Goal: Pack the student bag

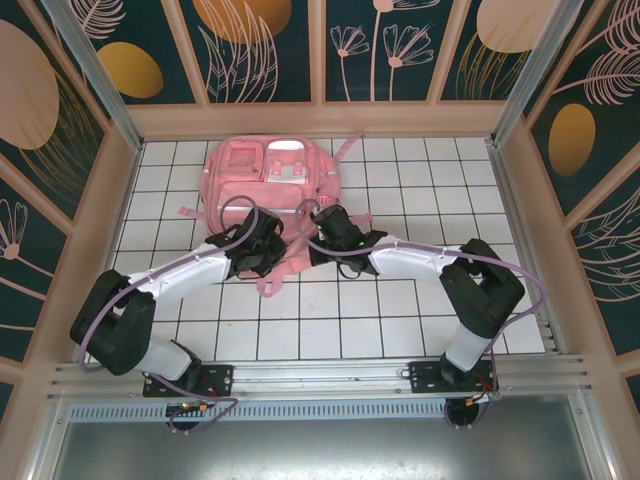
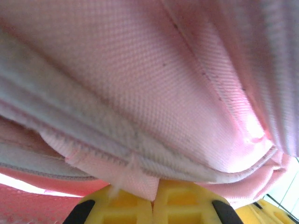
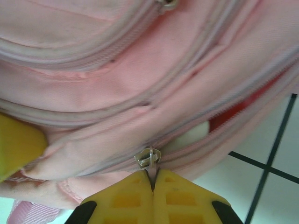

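Observation:
I will pull the tab outward with my right gripper toward the gap's far end (image 3: 276,84) and let go, because the zip is still open over something white (image 3: 189,137) and something red.
The student bag (image 1: 265,175), a big soft pink backpack, lies on the white tiled table (image 1: 430,200) at the back middle, its near edge under both grippers. My left gripper (image 1: 272,245) (image 2: 154,196) is shut on a fold of the bag's pink fabric (image 2: 140,179) beside a pale strip. My right gripper (image 1: 318,235) (image 3: 153,175) is shut on the pull tab of a metal zip slider (image 3: 148,157) on the bag (image 3: 117,70). To the right of the slider the zip gapes, and something white (image 3: 189,137) and something red (image 3: 233,112) show inside.
Pink straps (image 1: 268,285) trail from the bag toward the near side between the arms. Wooden walls with patterned panels (image 1: 320,115) close the table at the back and sides. A yellow finger of the left gripper (image 3: 16,144) presses the bag at the left of the right wrist view.

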Controlling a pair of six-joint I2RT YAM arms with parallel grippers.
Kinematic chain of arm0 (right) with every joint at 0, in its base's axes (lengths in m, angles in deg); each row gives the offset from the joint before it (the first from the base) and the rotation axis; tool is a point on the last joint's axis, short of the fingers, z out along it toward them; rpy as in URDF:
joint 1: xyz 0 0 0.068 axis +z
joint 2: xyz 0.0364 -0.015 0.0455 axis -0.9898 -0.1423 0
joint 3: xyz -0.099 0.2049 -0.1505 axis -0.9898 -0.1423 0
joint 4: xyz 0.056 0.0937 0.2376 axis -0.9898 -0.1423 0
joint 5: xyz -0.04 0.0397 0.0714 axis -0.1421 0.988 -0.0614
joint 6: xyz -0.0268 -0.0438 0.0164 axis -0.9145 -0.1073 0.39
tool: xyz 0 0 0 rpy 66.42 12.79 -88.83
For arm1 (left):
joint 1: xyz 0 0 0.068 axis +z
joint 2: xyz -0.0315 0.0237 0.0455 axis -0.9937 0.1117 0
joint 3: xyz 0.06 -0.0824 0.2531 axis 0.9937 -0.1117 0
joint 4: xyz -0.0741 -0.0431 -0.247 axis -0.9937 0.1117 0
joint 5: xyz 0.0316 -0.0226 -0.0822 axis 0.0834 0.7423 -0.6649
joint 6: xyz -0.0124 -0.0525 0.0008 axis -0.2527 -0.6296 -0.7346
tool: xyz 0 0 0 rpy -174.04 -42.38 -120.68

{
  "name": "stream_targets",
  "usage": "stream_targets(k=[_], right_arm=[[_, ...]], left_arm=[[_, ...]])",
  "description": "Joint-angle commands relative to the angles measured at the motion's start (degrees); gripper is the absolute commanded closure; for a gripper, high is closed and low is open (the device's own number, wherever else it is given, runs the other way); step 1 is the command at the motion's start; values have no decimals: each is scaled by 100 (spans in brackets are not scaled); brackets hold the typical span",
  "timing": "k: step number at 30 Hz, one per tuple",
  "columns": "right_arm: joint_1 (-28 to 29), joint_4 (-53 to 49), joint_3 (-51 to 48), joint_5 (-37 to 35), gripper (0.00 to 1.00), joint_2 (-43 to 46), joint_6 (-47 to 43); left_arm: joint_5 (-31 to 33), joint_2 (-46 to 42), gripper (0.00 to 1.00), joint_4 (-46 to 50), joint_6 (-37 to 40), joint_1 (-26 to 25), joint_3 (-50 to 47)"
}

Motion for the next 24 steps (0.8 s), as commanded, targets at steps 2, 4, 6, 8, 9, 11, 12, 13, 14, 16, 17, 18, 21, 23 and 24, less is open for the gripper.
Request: stream_targets(k=[2,4,6,8,9,11,12,13,14,16,17,18,21,23,24], right_arm=[[-396,220,-169,-203,100,341,-78],[-570,218,-219,-327,100,332,-152],[-745,259,-240,-369,100,299,-227],[-921,341,-240,-452,100,225,-310],[-1018,408,-227,-486,100,168,-358],[-1212,555,-161,-500,100,-15,-456],[-1321,627,-94,-516,100,-156,-504],[-1437,649,13,-536,100,-321,-528],[-1531,651,137,-532,100,-476,-531],[-1616,628,456,-502,100,-812,-529],[-1762,616,585,-493,100,-925,-521],[-1829,591,728,-455,100,-1050,-515],[-1891,535,1054,-375,100,-1250,-543],[-1898,485,1193,-349,100,-1289,-592],[-1904,469,1247,-391,100,-1294,-624]], left_arm=[[933,-642,100,762,229,90,-200],[1123,-919,100,1030,332,197,-237],[1242,-1193,100,1234,432,299,-271],[1324,-1459,100,1411,508,399,-314],[1379,-1601,100,1511,521,429,-343],[1439,-1849,100,1632,530,463,-407],[1448,-1957,100,1673,547,465,-433],[1473,-2046,100,1745,563,475,-449],[1504,-2119,100,1814,589,475,-442],[1644,-2230,100,1994,688,488,-381],[1698,-2268,100,2077,732,488,-349],[1712,-2307,100,2092,813,487,-317],[1465,-2348,100,1858,1087,486,-277],[991,-2256,100,1408,1339,484,-294],[794,-2169,100,1282,1360,482,-264]])
